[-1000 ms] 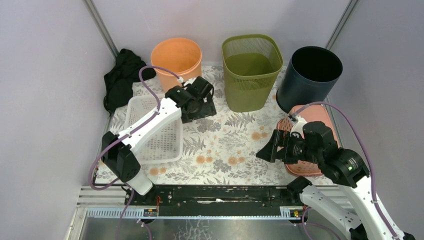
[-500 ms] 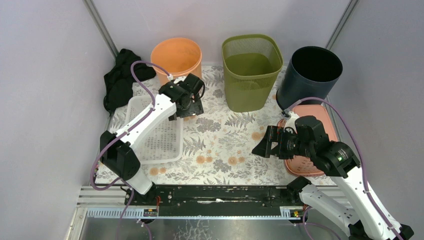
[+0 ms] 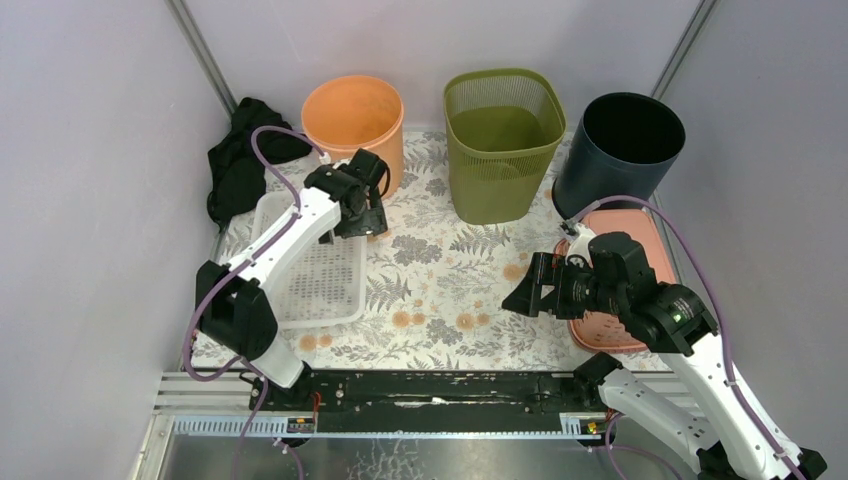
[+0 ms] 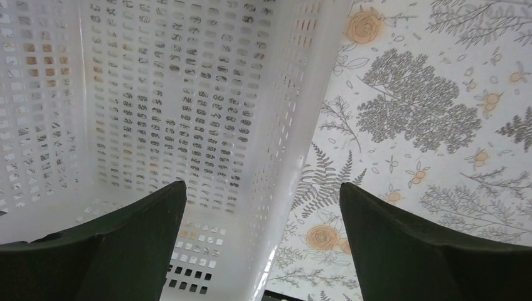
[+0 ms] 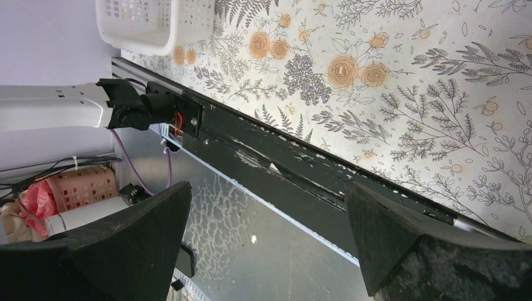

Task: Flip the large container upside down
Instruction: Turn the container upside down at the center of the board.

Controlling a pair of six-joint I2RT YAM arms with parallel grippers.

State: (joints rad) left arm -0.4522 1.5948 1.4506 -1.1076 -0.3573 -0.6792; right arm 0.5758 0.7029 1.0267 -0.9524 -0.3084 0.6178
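My left gripper moves down astride the basket's rim facing the green bin [image 4: 286,191] next and closes on it, since that rim runs between my open fingers.
A white perforated basket [image 3: 320,275] sits upright at the left of the floral mat. My left gripper [image 3: 365,215] is open and hovers over the basket's far right corner. In the left wrist view the basket's right wall [image 4: 295,125] runs between my open fingers; the left gripper [image 4: 262,188] holds nothing. My right gripper [image 3: 525,295] is open and empty above the mat at the right. In the right wrist view the right gripper [image 5: 268,188] points toward the table's front rail, and the basket's corner [image 5: 138,25] shows at top left.
An orange bucket [image 3: 352,115], a green mesh bin [image 3: 503,140] and a dark round bin [image 3: 620,145] stand along the back. A pink basket [image 3: 640,228] lies under the right arm. Black cloth [image 3: 245,155] lies at the back left. A black rail [image 3: 430,385] runs along the front.
My left gripper has moved left, from over the mat to over the white basket's right rim. The right gripper has shifted slightly left.
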